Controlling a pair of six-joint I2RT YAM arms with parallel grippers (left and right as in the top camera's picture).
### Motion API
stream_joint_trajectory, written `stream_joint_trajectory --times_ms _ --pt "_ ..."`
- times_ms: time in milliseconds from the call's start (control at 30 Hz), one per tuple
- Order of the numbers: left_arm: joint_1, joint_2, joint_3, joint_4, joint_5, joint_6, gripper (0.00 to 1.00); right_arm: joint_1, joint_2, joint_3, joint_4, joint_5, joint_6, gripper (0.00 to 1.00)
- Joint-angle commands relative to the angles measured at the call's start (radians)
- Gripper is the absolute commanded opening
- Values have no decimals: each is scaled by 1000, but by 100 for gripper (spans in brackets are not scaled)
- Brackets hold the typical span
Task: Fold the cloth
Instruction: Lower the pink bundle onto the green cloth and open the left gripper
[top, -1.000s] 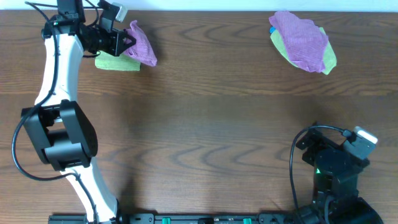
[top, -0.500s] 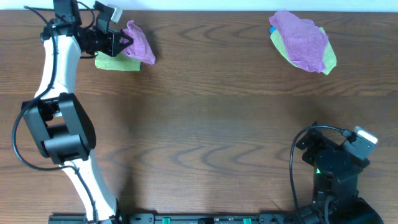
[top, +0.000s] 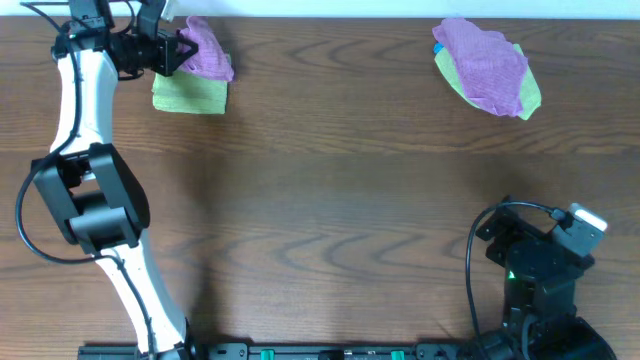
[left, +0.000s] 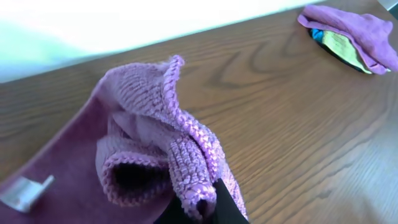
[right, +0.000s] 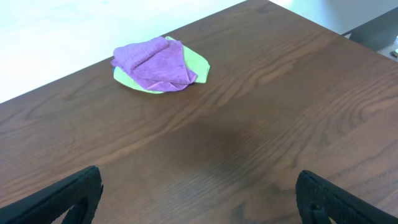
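Note:
The purple cloth still covers only the far edge of the folded green cloth (top: 190, 95), so I should next move my left gripper down, ease back over the green cloth and let go.
My left gripper (top: 178, 48) is at the table's far left corner, shut on a bunched purple cloth (top: 205, 52). The cloth hangs crumpled from the jaws and fills the lower left of the left wrist view (left: 155, 155); the jaws (left: 200, 211) pinch a fold of it. It sits over the far edge of a folded green cloth (top: 190, 95) lying flat on the table. My right gripper (right: 199, 193) is open and empty, parked near the front right of the table (top: 540, 255).
A pile of cloths, purple (top: 485, 60) over green with a bit of blue, lies at the far right; it also shows in the left wrist view (left: 348, 40) and the right wrist view (right: 158, 62). The brown wooden table's far edge (top: 320, 20) runs just behind the left gripper.
My left gripper has pulled the purple cloth back and to the left, toward the far edge, uncovering more of the green cloth. The right arm has not moved.

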Motion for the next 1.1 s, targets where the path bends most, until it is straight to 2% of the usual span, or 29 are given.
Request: stream_joint_trajectory --times_ms 0,333,600,967,1000,1033,1067 --pt "3 45 22 -32 23 -11 6 -7 -2 1 -2 11 14 99" --pt "12 120 22 -119 -15 0 6 -7 -2 1 -2 11 14 99" --pt "77 125 22 -141 -16 -27 6 -7 -2 1 -2 11 14 99" --pt "113 125 22 -177 -133 -27 6 -7 -2 1 -2 11 14 99" --pt "113 126 22 -175 -133 -28 10 -7 -2 1 -2 11 14 99" --pt "113 126 22 -175 -137 -34 26 -7 -2 1 -2 11 14 99" --pt "113 126 22 -172 -143 -47 56 -7 -2 1 -2 11 14 99"
